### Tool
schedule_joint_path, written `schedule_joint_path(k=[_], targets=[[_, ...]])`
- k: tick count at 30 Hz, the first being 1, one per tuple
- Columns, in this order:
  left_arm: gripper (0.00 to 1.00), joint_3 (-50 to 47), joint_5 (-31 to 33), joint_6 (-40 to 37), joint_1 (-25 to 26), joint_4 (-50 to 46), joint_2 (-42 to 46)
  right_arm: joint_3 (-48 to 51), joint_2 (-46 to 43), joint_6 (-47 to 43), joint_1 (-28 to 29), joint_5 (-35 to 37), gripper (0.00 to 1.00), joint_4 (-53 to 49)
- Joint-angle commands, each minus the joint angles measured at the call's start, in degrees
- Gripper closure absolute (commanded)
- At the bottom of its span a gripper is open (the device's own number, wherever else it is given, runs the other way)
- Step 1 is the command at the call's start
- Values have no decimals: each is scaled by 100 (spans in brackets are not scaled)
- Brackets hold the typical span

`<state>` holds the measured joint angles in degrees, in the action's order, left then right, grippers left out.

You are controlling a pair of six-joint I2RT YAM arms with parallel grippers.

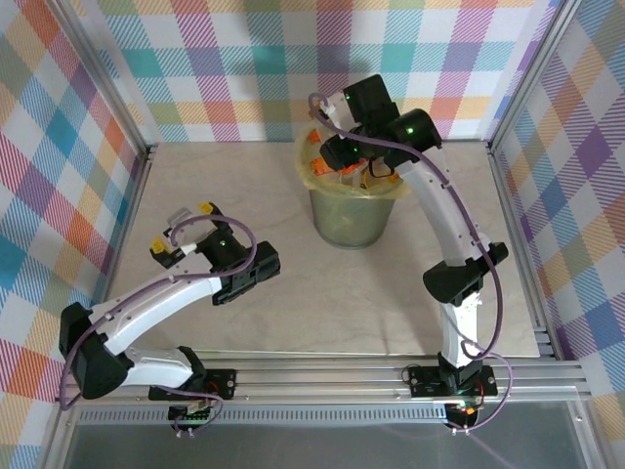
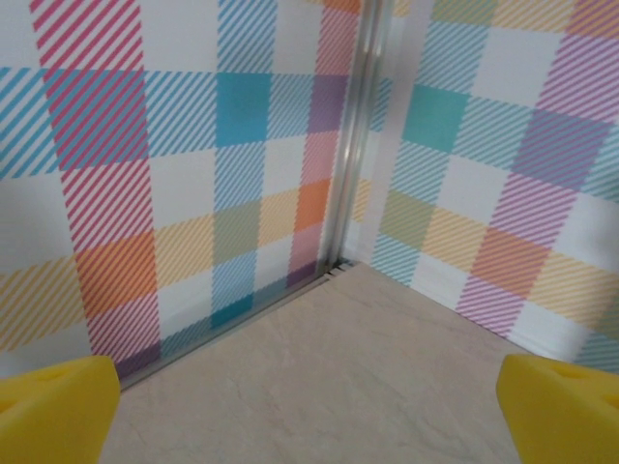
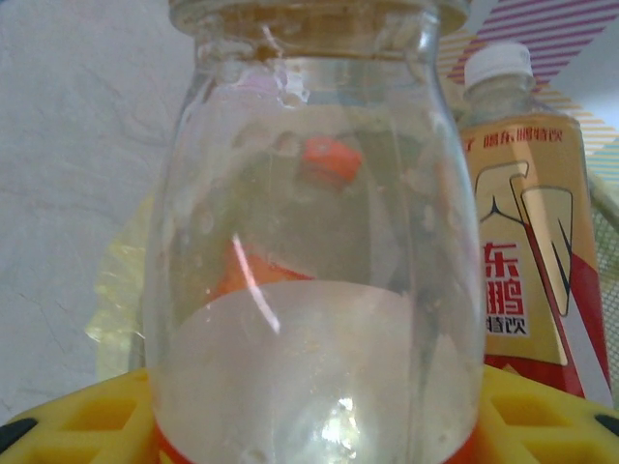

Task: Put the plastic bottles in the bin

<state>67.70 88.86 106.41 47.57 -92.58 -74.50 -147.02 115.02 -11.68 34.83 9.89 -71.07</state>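
Note:
The bin's opening [image 1: 349, 177] lies beneath the held bottle, so next the robot's right gripper will go down into it, beside the other bottle's gold and red label, and release the bottle.
My right gripper [image 1: 342, 156] hangs over the mouth of the bin [image 1: 347, 223], a pale-green bucket with a yellowish liner [image 1: 311, 176]. It is shut on a clear plastic bottle [image 3: 309, 280], whose body sits between the yellow fingers [image 3: 87, 418]. Close behind stands another bottle [image 3: 527, 251] with a gold and red label and a white cap. An orange cap [image 3: 330, 159] shows through the held bottle. Orange-labelled bottles [image 1: 344, 172] lie inside the bin. My left gripper [image 1: 182, 227] stands open over bare table at the left, nothing between its yellow fingertips [image 2: 58, 411].
Checked walls with aluminium posts [image 2: 353, 135] close off the table on three sides. The left gripper faces the far left corner [image 2: 334, 266]. The right arm [image 1: 444, 210] arches from its base up to the bin.

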Motion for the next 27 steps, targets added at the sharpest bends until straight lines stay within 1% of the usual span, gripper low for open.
schedule_joint_path(k=[1, 5, 8, 14, 17, 20, 27], targets=[[0, 173, 915, 372, -314, -1008, -4, -155, 122, -168, -35, 169, 48, -187], [0, 211, 890, 482, -700, -1008, 76, -167, 302, -251, -46, 261, 46, -127], [0, 323, 877, 564, -1048, -1008, -32, -173, 434, -256, -94, 360, 45, -135], [0, 959, 618, 341, -1681, -1009, -673, -176, 552, -137, -186, 395, 44, -218], [0, 1245, 364, 235, -1967, -1008, -1039, -167, 612, -106, -187, 527, 42, -250], [0, 1484, 172, 60, -2148, -1008, -1366, -171, 659, -73, -202, 641, 40, -241], [0, 2020, -308, -119, -2492, -890, -1820, -172, 749, -45, -213, 804, 30, -241]])
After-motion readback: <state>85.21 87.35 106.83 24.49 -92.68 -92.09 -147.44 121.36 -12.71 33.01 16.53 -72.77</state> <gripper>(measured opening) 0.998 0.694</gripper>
